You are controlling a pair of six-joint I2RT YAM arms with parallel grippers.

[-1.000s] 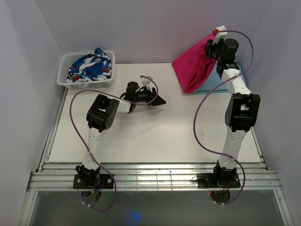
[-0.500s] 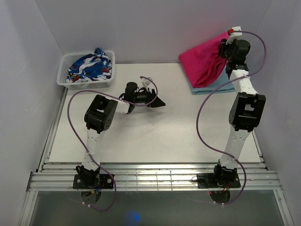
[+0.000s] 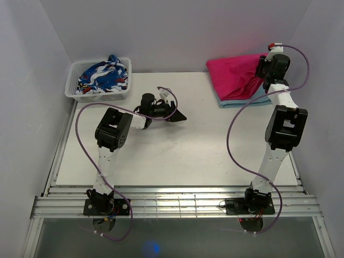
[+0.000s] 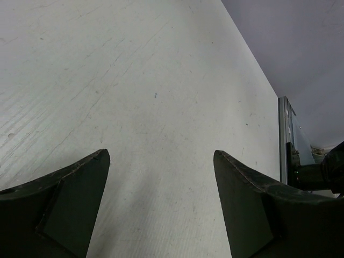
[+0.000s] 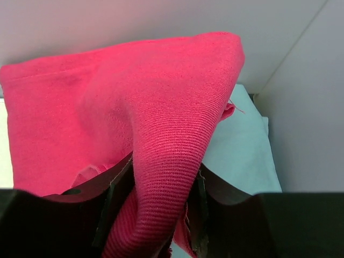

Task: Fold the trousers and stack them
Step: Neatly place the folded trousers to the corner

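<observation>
My right gripper moves to the right in the top view over light blue cloth (image 5: 242, 145) next and releases the trousers' fold, as that cloth lies bare beside the wall.
The magenta-pink trousers (image 3: 236, 75) lie folded at the back right, resting on a light blue folded cloth (image 3: 244, 99). My right gripper (image 3: 264, 72) is shut on a thick fold of the trousers (image 5: 161, 161) at their right edge; the fabric bulges up between the jaws, with the light blue cloth (image 5: 242, 145) beneath. My left gripper (image 3: 180, 115) hovers low over the bare table near the middle, well left of the trousers. Its jaws stand wide open with only table (image 4: 161, 134) between the fingers (image 4: 75, 199).
A white basket (image 3: 72, 92) at the back left holds a blue-white-red patterned garment (image 3: 103, 75). Walls enclose the table on the left, back and right; the right wall is close to my right arm. A metal rail runs along the near edge (image 3: 172, 201).
My right gripper carried the trousers to the right and lowered them, so they went from hanging draped to lying over the light blue cloth. The left arm shifted only slightly.
</observation>
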